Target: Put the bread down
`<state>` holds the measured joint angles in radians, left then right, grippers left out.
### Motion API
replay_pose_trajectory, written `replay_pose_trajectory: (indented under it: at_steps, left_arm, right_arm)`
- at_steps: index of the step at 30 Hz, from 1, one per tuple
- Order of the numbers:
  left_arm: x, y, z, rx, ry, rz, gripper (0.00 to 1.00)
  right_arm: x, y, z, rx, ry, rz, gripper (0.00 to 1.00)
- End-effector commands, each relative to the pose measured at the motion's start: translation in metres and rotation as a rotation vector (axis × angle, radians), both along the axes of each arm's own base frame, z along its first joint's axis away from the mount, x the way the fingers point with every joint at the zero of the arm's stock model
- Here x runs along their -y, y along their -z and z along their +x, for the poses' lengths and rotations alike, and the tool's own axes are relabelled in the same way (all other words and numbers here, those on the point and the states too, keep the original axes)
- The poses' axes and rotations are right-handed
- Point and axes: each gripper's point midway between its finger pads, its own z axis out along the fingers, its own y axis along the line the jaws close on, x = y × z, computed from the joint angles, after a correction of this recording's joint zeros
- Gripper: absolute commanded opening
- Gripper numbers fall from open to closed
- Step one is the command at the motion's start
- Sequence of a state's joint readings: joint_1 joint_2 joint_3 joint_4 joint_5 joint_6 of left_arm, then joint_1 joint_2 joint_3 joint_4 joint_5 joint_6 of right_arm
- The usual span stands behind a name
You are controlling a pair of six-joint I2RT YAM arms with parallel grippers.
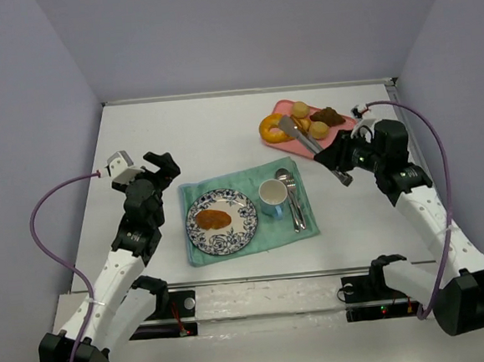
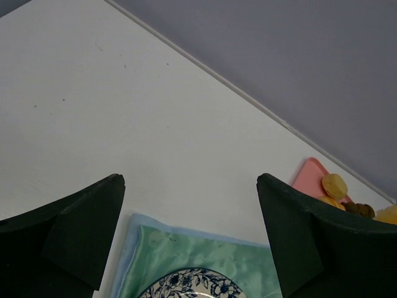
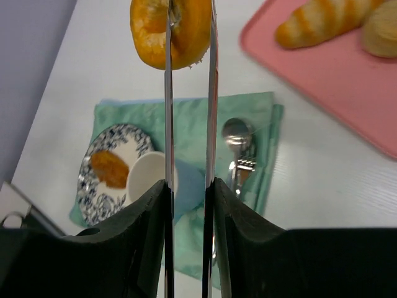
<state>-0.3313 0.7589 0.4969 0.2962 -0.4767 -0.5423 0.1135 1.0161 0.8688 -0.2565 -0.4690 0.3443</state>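
Note:
My right gripper swings left in the top view next to bring the tongs' tips over the plate's near side, then lowers and releases the tongs' arms, since that side is bare.
My right gripper (image 1: 347,163) (image 3: 189,186) is shut on metal tongs (image 1: 306,141) (image 3: 167,112). The tong tips pinch a glazed ring doughnut (image 1: 270,129) (image 3: 186,28) at the left edge of the pink tray (image 1: 280,107) (image 3: 322,74). I cannot tell whether the doughnut is lifted. A blue-patterned plate (image 1: 247,222) (image 3: 118,133) on a green cloth (image 1: 250,176) holds one brown bread piece (image 1: 214,219) (image 3: 109,169). My left gripper (image 1: 164,166) (image 2: 189,183) is open and empty, left of the cloth and above the table.
A white cup (image 1: 273,195) (image 3: 149,180) stands right of the plate, with a spoon and fork (image 1: 292,198) (image 3: 239,152) beside it. The tray holds a striped roll (image 3: 322,22), round buns (image 1: 301,109) and a dark pastry (image 1: 327,116). Walls close in on three sides.

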Motion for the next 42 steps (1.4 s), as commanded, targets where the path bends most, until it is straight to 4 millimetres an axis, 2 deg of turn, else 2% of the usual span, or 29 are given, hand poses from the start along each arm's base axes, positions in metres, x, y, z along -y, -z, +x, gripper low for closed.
replay_pose_trajectory:
  at_steps: [1,4,8,9,12,15,19,23,30,36,40,42]
  left_arm:
    - [-0.003,-0.009,0.004,0.044,-0.017,-0.016,0.99]
    - [-0.002,-0.008,0.004,0.04,-0.017,-0.015,0.99]
    - [-0.003,-0.009,0.004,0.041,-0.017,-0.015,0.99]
    - [-0.003,-0.009,0.004,0.041,-0.017,-0.014,0.99]
    - [-0.003,-0.008,0.004,0.039,-0.02,-0.013,0.99]
    - [-0.004,-0.008,0.004,0.038,-0.023,-0.014,0.99]
    - [-0.004,-0.007,0.003,0.039,-0.027,-0.017,0.99]
    - [-0.005,-0.007,0.004,0.038,-0.034,-0.016,0.99]
    - [-0.007,-0.007,0.002,0.038,-0.039,-0.018,0.99]
    - [-0.007,-0.006,0.003,0.036,-0.041,-0.019,0.99]
    - [-0.007,-0.006,0.003,0.036,-0.044,-0.018,0.99]
    - [-0.007,-0.007,0.003,0.037,-0.042,-0.019,0.99]
  right_arm:
    - [-0.076,-0.036,-0.046,0.203,-0.447,-0.026,0.22]
    - [-0.108,-0.025,-0.064,0.205,-0.569,-0.09,0.22]
    - [-0.135,-0.012,-0.08,0.204,-0.672,-0.159,0.22]
    - [-0.147,-0.003,-0.089,0.216,-0.714,-0.216,0.22]
    - [-0.164,0.019,-0.105,0.188,-0.793,-0.29,0.23]
    - [-0.167,0.033,-0.11,0.136,-0.807,-0.322,0.23]
    - [-0.174,0.058,-0.128,0.093,-0.891,-0.38,0.25]
    - [-0.173,0.076,-0.124,0.042,-0.876,-0.44,0.29]
    - [-0.178,0.065,-0.124,0.067,-0.89,-0.42,0.45]
    - [-0.183,0.057,-0.124,0.093,-0.911,-0.402,0.49]
    - [-0.183,0.052,-0.11,0.108,-0.854,-0.429,0.5]
    - [-0.183,0.045,-0.095,0.126,-0.777,-0.451,0.48]
